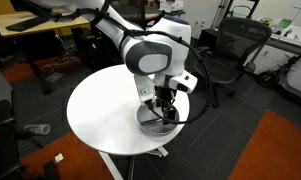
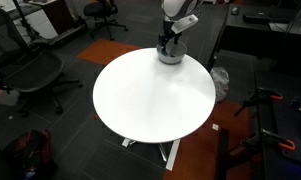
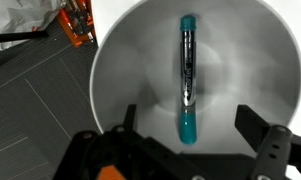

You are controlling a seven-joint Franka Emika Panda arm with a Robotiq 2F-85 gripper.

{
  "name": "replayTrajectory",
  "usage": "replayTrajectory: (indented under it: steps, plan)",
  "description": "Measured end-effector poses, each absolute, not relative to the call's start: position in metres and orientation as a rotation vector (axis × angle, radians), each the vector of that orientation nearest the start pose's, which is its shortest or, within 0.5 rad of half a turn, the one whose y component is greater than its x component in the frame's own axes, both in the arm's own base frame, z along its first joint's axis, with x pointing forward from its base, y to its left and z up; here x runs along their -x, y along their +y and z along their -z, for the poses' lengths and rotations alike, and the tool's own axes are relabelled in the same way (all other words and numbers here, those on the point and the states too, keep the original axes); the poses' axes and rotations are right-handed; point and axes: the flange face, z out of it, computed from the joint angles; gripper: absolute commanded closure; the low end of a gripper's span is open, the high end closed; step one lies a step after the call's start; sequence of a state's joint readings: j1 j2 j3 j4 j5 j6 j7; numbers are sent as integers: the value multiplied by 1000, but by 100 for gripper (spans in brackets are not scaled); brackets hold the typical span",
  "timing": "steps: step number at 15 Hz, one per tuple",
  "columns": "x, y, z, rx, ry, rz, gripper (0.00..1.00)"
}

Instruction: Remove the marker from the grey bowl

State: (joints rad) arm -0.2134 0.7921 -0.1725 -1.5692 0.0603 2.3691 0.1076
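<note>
The gripper lowers deeper into the grey bowl (image 3: 125, 70) next and closes around the marker's near teal end (image 3: 188, 127), which lies below, between the open fingers.
In the wrist view the marker (image 3: 187, 80) lies in the middle of the grey bowl (image 3: 125, 70), teal at both ends with a shiny silver middle. My gripper (image 3: 187, 125) is open, its two dark fingers on either side of the marker's near teal end, just above it and not touching. In both exterior views the gripper (image 1: 165, 108) (image 2: 170, 44) hangs straight down into the bowl (image 1: 150, 121) (image 2: 171, 56), which sits near the edge of the white round table (image 1: 100, 115) (image 2: 150, 95). The marker is hidden in the second of those views.
Black office chairs (image 1: 225, 45) (image 2: 25, 65) stand around the table. A wooden desk (image 1: 40, 25) is behind the arm. Orange carpet (image 1: 275, 145) lies beside the table. An orange object (image 3: 78, 25) on the dark floor shows past the table edge.
</note>
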Motion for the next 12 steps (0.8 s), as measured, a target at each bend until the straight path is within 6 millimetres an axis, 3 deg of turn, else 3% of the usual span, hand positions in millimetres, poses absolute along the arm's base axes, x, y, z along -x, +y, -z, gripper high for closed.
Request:
replayTrajectory:
  steps: [11, 12]
  plan:
    - [-663, -248, -154, 3115, 855, -8, 0]
    - [-663, -248, -152, 3116, 855, -12, 25]
